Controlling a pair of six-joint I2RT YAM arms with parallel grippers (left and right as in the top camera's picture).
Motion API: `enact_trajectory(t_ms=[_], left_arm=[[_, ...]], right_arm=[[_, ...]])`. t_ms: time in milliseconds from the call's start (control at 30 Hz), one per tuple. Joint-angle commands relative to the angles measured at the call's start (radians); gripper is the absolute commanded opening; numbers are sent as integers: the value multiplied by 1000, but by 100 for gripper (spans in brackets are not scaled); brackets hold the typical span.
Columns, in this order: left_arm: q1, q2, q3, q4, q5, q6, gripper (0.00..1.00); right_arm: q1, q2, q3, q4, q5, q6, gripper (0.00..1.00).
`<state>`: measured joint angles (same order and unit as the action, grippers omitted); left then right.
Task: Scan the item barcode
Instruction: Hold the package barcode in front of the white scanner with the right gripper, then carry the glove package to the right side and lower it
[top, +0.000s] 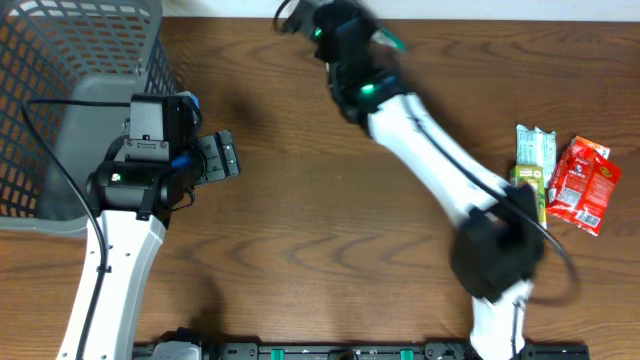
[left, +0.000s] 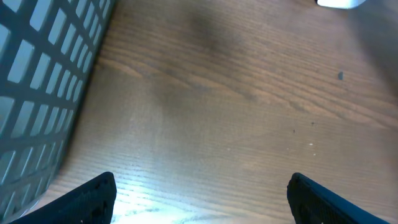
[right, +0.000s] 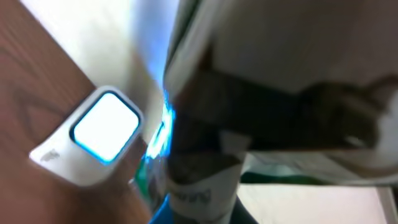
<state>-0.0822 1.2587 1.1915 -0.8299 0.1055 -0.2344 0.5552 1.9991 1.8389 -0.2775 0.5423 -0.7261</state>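
Observation:
The right gripper swings back to the right in the overhead view next and releases the item on open wood (top: 482, 138) beside the green and yellow box.
My right gripper (top: 340, 30) is stretched to the far edge of the table at top centre and blurred. It is shut on the item (right: 208, 180), a packet with brown, white and green print that fills the right wrist view close to the lens. A teal-green end of the item (top: 390, 42) sticks out beside the gripper. The white scanner (right: 106, 130) with its lit window stands just left of the item. No barcode is readable. My left gripper (top: 222, 158) hangs open next to the basket, over bare wood (left: 200, 182).
A grey mesh basket (top: 60, 60) fills the far left. At the right edge lie a green-and-white snack bar (top: 533, 155), a yellow-green packet (top: 527, 190) partly under my right arm, and a red packet (top: 585, 185).

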Motion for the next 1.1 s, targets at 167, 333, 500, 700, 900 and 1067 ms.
enact_trajectory(t_ms=[167, 333, 500, 700, 900, 1067], left_arm=[[3, -2, 23, 0, -9, 13, 89], [3, -2, 23, 0, -9, 13, 89], [3, -2, 23, 0, -9, 13, 89], [3, -2, 23, 0, -9, 13, 89], [3, -2, 23, 0, -9, 13, 89], [3, -2, 23, 0, -9, 13, 89]], right_arm=[[-154, -219, 7, -703, -349, 541, 1], [-313, -211, -47, -1022, -627, 580, 1], [-412, -210, -226, -976, -621, 579, 1], [-534, -210, -428, -772, -566, 580, 2], [-624, -210, -569, -543, -547, 567, 6], [-650, -210, -642, -388, -547, 552, 54]])
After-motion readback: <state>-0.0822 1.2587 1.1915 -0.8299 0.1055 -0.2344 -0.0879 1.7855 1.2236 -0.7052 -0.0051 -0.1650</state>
